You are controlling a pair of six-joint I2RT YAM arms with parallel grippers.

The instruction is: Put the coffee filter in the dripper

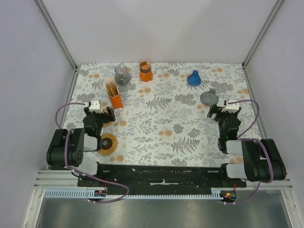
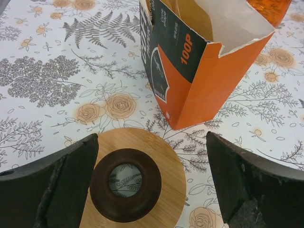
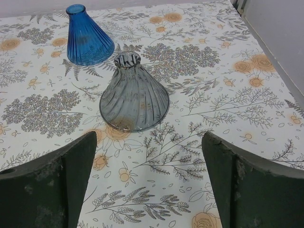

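My left gripper should lift outward past the filter box (image 1: pixel 114 95) next, then go down onto the orange dripper's rim (image 1: pixel 140 62), because that dripper stands outward of my gripper.
The orange-and-black filter box (image 1: pixel 114 95) stands open at the left, with brown paper filters (image 2: pixel 189 13) showing inside it. My left gripper (image 1: pixel 98 113) is open and empty just short of the box (image 2: pixel 199 71). A wooden disc with a dark brown ring (image 2: pixel 128 183) lies on the table between its fingers (image 2: pixel 57 185). My right gripper (image 1: pixel 223 111) is open and empty. It faces a grey ribbed glass dripper (image 3: pixel 134 97), which stands wide end down. A blue dripper (image 3: pixel 87 37) stands behind it.
At the back stand a grey glass carafe (image 1: pixel 122 74) and an orange one (image 1: pixel 146 71). A wooden ring disc (image 1: pixel 108 144) lies near the left arm's base. Walls enclose the floral table (image 1: pixel 161 118) on three sides.
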